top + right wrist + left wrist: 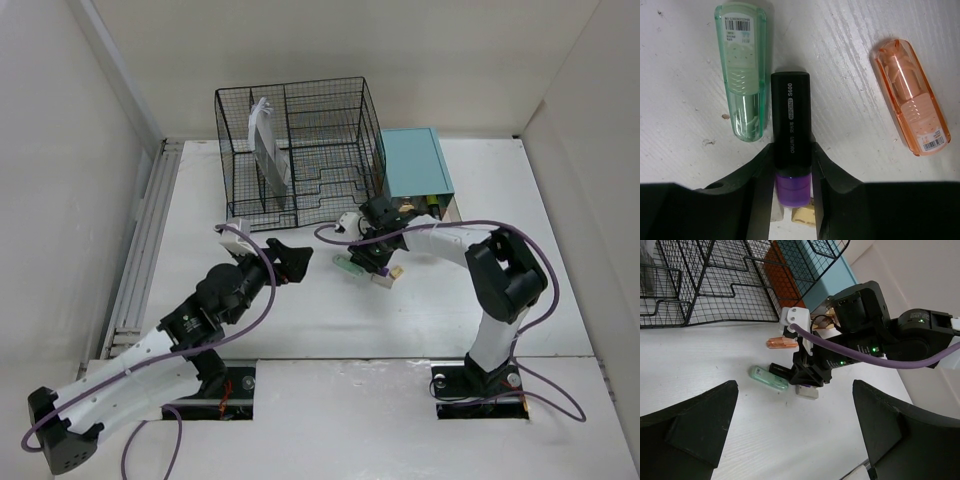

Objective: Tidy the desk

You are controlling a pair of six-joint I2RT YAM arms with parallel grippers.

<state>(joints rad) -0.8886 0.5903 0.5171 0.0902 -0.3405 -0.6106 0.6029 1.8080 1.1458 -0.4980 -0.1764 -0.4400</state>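
The highlighter is already in my right gripper, so my right gripper will lift outward and to the right in the top view and let go over the teal box's open drawer [435, 208].
The white desk [320, 320] holds a small cluster of stationery. My right gripper [791, 150] is shut on a black highlighter [791, 115] with a purple end, low over the desk. A green correction tape [743, 70] lies right beside it and an orange one [910, 95] lies apart on the other side. In the top view the right gripper [370, 255] is in front of the teal box [415, 165]. My left gripper [290, 262] is open and empty, hovering left of the cluster. The left wrist view shows the green correction tape [769, 378], the orange one [782, 343] and the right gripper [807, 375].
A black wire-mesh rack [300, 150] with a white sheaf of papers [268, 150] stands at the back. A small white eraser [806, 392] lies under the right gripper. White walls [60, 180] border the desk.
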